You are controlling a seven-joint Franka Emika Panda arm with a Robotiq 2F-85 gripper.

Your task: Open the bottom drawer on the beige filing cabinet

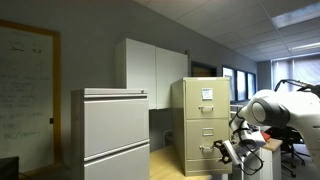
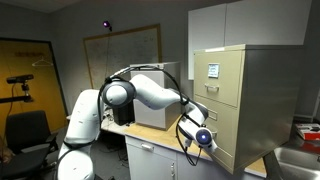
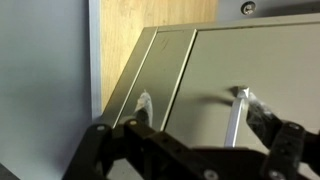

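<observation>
My gripper eases forward and toward the right in the wrist view around the small silver handle [image 1: 206, 149] [image 3: 237, 118] next. The handle lies ahead, nearer one finger than the other.
The beige filing cabinet [image 1: 203, 120] [image 2: 240, 95] stands upright with a white paper sheet on its top drawer. My gripper [image 1: 227, 151] [image 2: 203, 138] is low at the cabinet's front, level with the bottom drawer [image 1: 200, 157]. In the wrist view the drawer's plain beige front [image 3: 205, 60] fills only part of the frame and looks flush with the cabinet. My gripper [image 3: 198, 108] is open. The small silver pull handle [image 3: 237, 118] lies between the fingers, close beside one fingertip. I cannot tell whether that finger touches it.
A wider light-grey cabinet [image 1: 113, 135] stands near the beige one. White wall cupboards [image 1: 150, 65] hang behind. A desk edge [image 2: 150, 150] runs under the arm. Wooden desktop [image 3: 160, 15] shows beside the cabinet's base.
</observation>
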